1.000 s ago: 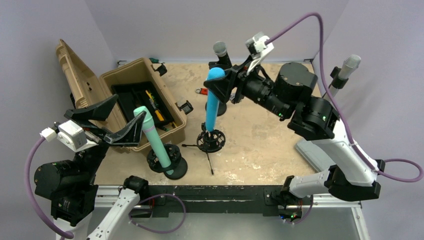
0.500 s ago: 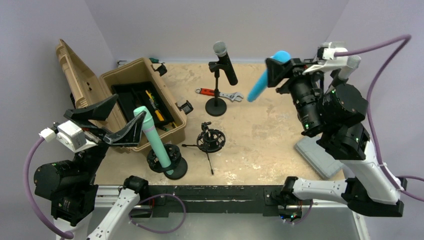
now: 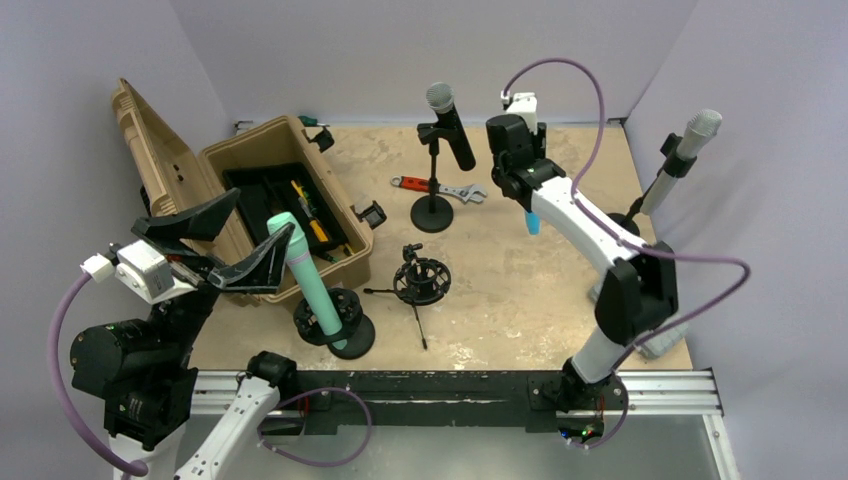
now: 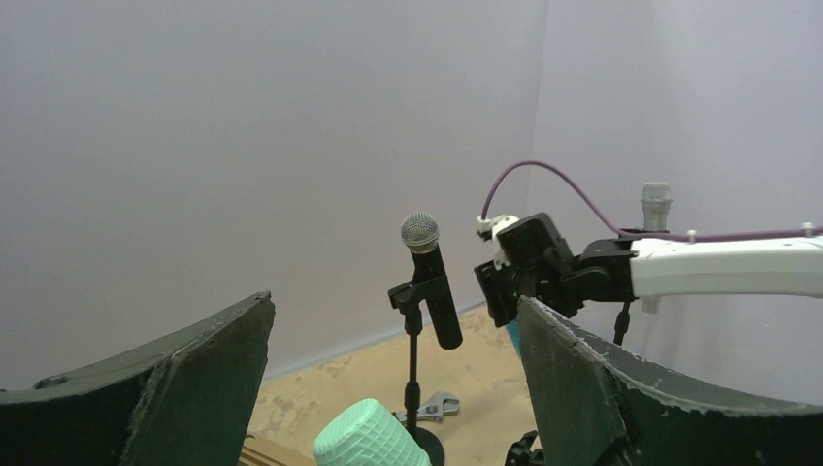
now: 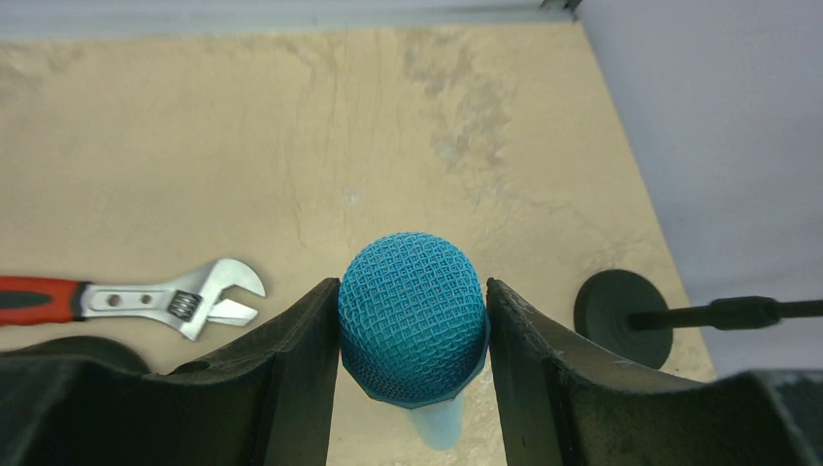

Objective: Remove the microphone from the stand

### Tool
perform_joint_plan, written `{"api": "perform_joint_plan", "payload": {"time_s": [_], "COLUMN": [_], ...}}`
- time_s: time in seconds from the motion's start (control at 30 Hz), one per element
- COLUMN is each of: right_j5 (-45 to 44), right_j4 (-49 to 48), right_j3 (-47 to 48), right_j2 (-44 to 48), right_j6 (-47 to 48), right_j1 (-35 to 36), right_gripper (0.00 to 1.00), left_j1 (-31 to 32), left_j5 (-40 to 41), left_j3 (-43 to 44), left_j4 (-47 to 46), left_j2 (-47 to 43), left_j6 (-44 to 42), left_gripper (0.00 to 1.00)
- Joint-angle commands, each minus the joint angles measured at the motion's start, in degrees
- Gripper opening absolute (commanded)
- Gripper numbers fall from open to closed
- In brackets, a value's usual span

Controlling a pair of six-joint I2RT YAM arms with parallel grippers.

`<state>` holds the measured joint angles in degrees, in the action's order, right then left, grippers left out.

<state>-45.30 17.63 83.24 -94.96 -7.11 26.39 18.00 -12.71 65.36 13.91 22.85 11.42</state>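
The table is bare past the wrench's jaw. My right gripper needs to lower the blue microphone (image 3: 532, 221) outward and down onto that patch of the table next and let go of the microphone's head.
My right gripper (image 3: 527, 200) is shut on the mesh head of a blue microphone (image 3: 532, 221) and holds it handle-down above the table at the back middle. In the right wrist view the pads (image 5: 315, 340) press both sides of the head (image 5: 411, 311). A small black shock-mount stand (image 3: 421, 280) stands empty at the table's centre. My left gripper (image 3: 262, 215) is open, higher than the top of a mint-green microphone (image 3: 310, 285) that stands in a black round stand (image 3: 340, 328). Its head shows low between the fingers in the left wrist view (image 4: 369, 442).
A black microphone (image 3: 452, 125) sits clipped on a stand at the back. A grey microphone (image 3: 690, 140) on a stand is at the far right. A red-handled wrench (image 3: 440, 188) lies on the table. An open tan tool case (image 3: 280, 210) is at the left.
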Motion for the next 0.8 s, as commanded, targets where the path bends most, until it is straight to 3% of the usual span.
{"api": "perform_joint_plan", "payload": {"time_s": [0.0, 0.2, 0.47, 0.77], "right_j5": [7.76, 17.92, 24.38, 25.28], "right_j4": [-5.14, -5.33, -3.43, -1.27], "right_j3": [5.23, 18.04, 37.07, 52.66], "right_j2": [-4.99, -18.56, -35.22, -49.26], "right_j6": [-1.63, 0.72, 3.38, 3.2], "right_j1": [-5.2, -10.4, -14.22, -14.31], "right_gripper": [0.0, 0.0, 0.0, 0.0], "left_j1": [-0.51, -0.6, -0.69, -0.77], "left_j5": [-0.64, -0.61, -1.21, -2.08], "left_j3": [-0.95, -0.92, -0.85, -0.54], "left_j4": [-2.53, -2.35, -2.55, -2.49], "left_j2": [0.0, -0.36, -0.31, -0.44], "left_j6": [0.88, 0.88, 1.56, 2.16], "left_gripper": [0.92, 0.92, 0.91, 0.91]}}
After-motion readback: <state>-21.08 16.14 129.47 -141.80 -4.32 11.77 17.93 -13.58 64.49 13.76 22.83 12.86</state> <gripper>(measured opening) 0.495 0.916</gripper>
